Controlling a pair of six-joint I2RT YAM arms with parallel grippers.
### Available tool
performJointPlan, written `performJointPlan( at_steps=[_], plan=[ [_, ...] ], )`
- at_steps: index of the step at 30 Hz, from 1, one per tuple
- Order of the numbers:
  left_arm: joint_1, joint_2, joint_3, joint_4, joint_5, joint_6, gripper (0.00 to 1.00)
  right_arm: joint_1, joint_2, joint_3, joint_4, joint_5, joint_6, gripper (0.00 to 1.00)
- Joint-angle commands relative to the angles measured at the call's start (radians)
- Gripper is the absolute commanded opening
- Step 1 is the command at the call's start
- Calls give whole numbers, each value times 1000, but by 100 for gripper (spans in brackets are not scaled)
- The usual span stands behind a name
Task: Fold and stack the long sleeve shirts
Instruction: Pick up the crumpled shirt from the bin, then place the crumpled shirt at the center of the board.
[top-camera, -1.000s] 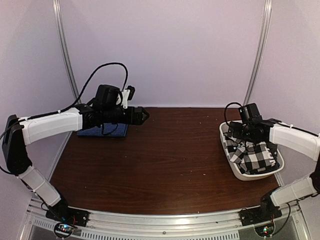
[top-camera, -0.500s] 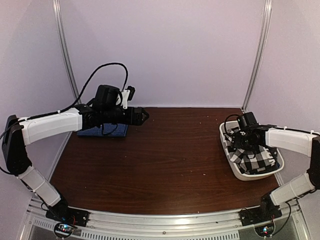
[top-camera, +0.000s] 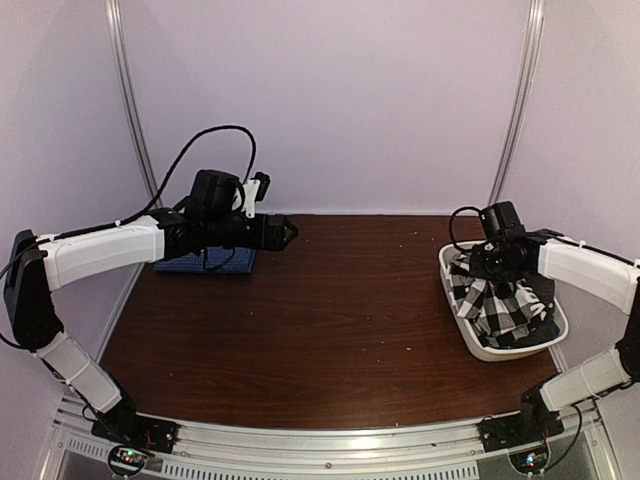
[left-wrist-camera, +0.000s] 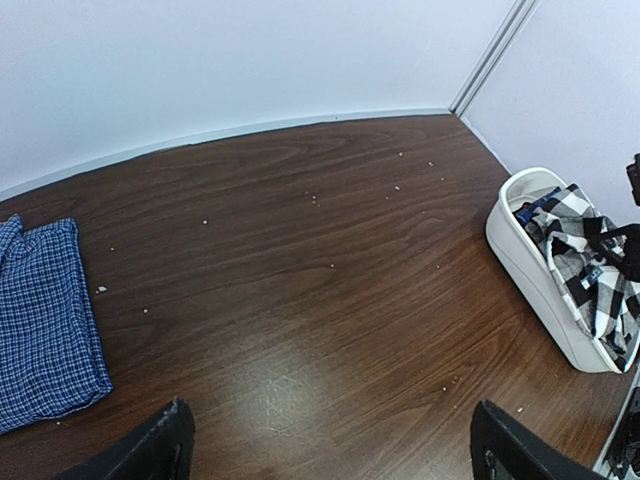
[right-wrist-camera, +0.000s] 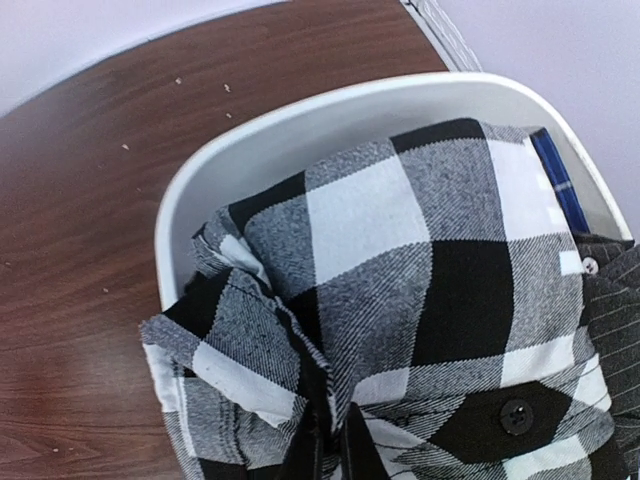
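Note:
I will lift the checked shirt (top-camera: 505, 310) out of the basket (top-camera: 500, 352) with my right gripper next, then let it drop from high up onto the table's middle, which is free of cloth.
The black-and-white checked shirt (top-camera: 505, 310) lies bunched in the white basket (top-camera: 500, 352) at the right of the table. My right gripper (top-camera: 497, 270) is shut on a fold of it and the cloth rises in a peak to the jaws (right-wrist-camera: 338, 440). A strip of blue cloth (right-wrist-camera: 555, 180) and some dark cloth (right-wrist-camera: 610, 290) show beside the checked shirt (right-wrist-camera: 400, 260) in the basket. A folded dark blue shirt (top-camera: 205, 263) lies flat at the back left. My left gripper (top-camera: 285, 231) hovers just right of it, open and holding nothing (left-wrist-camera: 332, 445).
The basket's white rim (right-wrist-camera: 250, 130) stands close to the table's right edge. Small pale crumbs dot the brown tabletop (left-wrist-camera: 300, 300). White walls close in the back and both sides. The left arm's cable loops above the folded blue shirt (left-wrist-camera: 45, 320).
My right gripper went down into the basket, closed on the checked shirt and has come up a little, drawing the cloth up. The left arm has not moved.

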Motion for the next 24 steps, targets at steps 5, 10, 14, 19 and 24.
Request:
performJointPlan(
  at_steps=[5, 10, 14, 19, 24],
  plan=[
    [-4, -38, 6, 19, -27, 5, 98, 79, -58, 302, -31, -211, -82, 0],
    [-4, -50, 17, 6, -45, -1, 98, 182, 1, 565, -48, -338, -117, 0],
    [-4, -66, 24, -8, -96, -10, 98, 281, 89, 794, -40, -434, -127, 0],
    [-3, -108, 27, -30, -151, -18, 98, 411, 224, 1076, -25, -521, -137, 0],
    [-3, -171, 13, -47, -213, -21, 98, 484, 329, 1261, 21, -646, -92, 0]
  ],
)
